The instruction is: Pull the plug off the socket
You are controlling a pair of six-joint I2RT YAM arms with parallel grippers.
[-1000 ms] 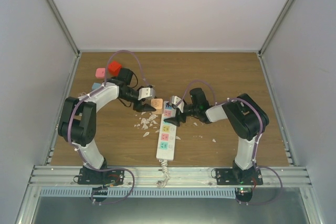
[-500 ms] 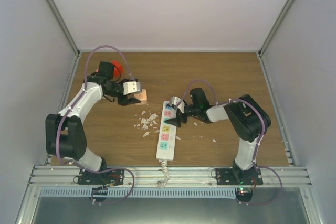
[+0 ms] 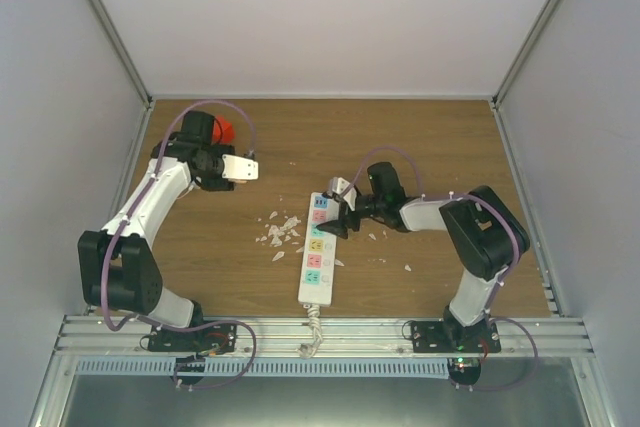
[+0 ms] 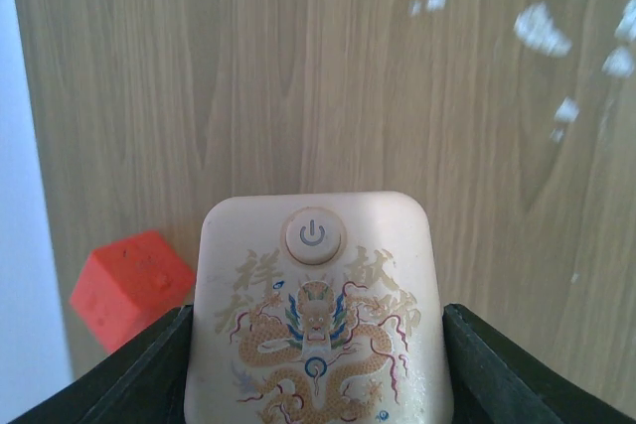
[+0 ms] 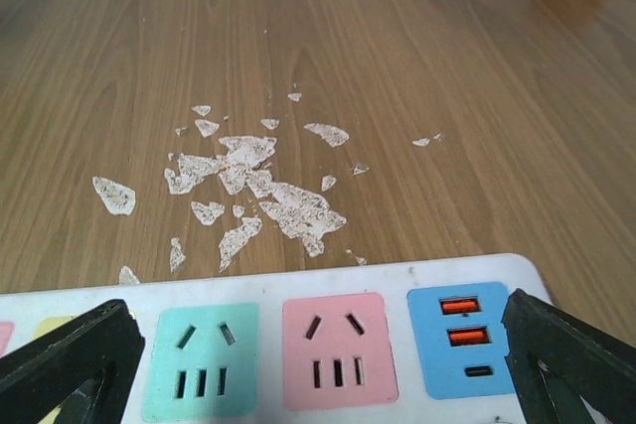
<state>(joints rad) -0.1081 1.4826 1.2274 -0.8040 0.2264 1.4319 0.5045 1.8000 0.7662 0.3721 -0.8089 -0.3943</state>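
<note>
I need to turn my left gripper and bring it down next to release the plug on the tabletop beside the red cube, because that spot below is clear of the socket (image 3: 318, 247).
The plug (image 4: 316, 315), a cream cube with a power button and a dragon print, sits between the black fingers (image 4: 129, 374) of my left gripper (image 4: 318, 354), which is shut on it. In the top view that gripper (image 3: 243, 169) holds the plug at the back left, well away from the socket. The socket (image 3: 318, 247) is a long white power strip lying in the middle of the table, with nothing plugged in. My right gripper (image 3: 332, 219) is open over its far end. In the right wrist view its fingers (image 5: 70, 364) stand on either side of the green, pink and blue panels (image 5: 338, 354).
A red cube (image 3: 222, 130) lies at the back left, just behind the left gripper, and shows in the left wrist view (image 4: 129, 287). White flakes (image 3: 280, 230) are scattered left of the strip. The strip's twisted cord (image 3: 313, 332) runs to the near edge.
My left gripper has carried the plug away from the strip's far end, back and left towards the red cube. The right gripper has stayed at the strip's far end.
</note>
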